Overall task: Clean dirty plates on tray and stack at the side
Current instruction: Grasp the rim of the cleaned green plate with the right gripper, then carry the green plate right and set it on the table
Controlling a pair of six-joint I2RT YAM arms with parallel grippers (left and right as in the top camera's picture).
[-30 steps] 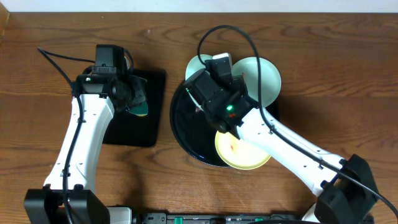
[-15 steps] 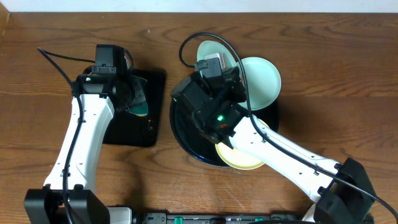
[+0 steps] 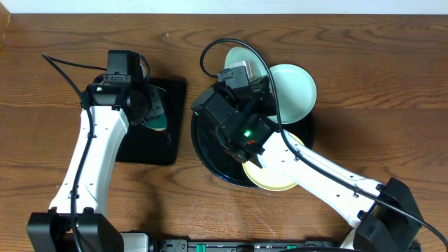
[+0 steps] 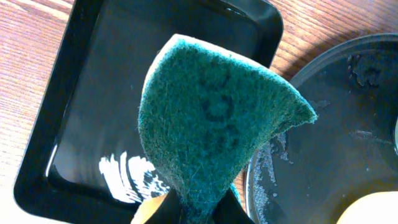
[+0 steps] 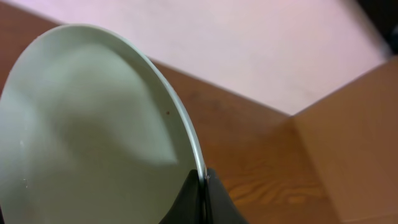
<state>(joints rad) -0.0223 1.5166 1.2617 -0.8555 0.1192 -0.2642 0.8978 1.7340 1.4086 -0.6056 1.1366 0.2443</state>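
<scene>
The bare wood beside the round tray is below my right gripper and to its right in the overhead view. I will swing across next, lower the plate and release it.
The round black tray [image 3: 207,143] lies mid-table; its rim also shows in the left wrist view [image 4: 323,155]. My right gripper [image 5: 202,186] is shut on the rim of a pale blue-green plate [image 5: 93,137], held tilted above the tray's far side [image 3: 236,57]. A second blue-green plate [image 3: 297,91] rests at the tray's far right. The pale yellow plate [image 3: 269,178] lies at the tray's near edge, mostly under my right arm. My left gripper [image 4: 202,205] is shut on a green sponge [image 4: 211,118], held above the rectangular black tray [image 3: 150,140].
The rectangular black tray [image 4: 93,93] sits left of the round one, with a wet glare on its floor. Crumbs or droplets speckle the round tray's left side. Bare wood table lies around both trays. Cables loop over the right arm.
My right arm swung left and lifted the blue-green plate up on edge, covering more of the yellow plate; little change in the last half second. The left arm with the sponge stayed put.
</scene>
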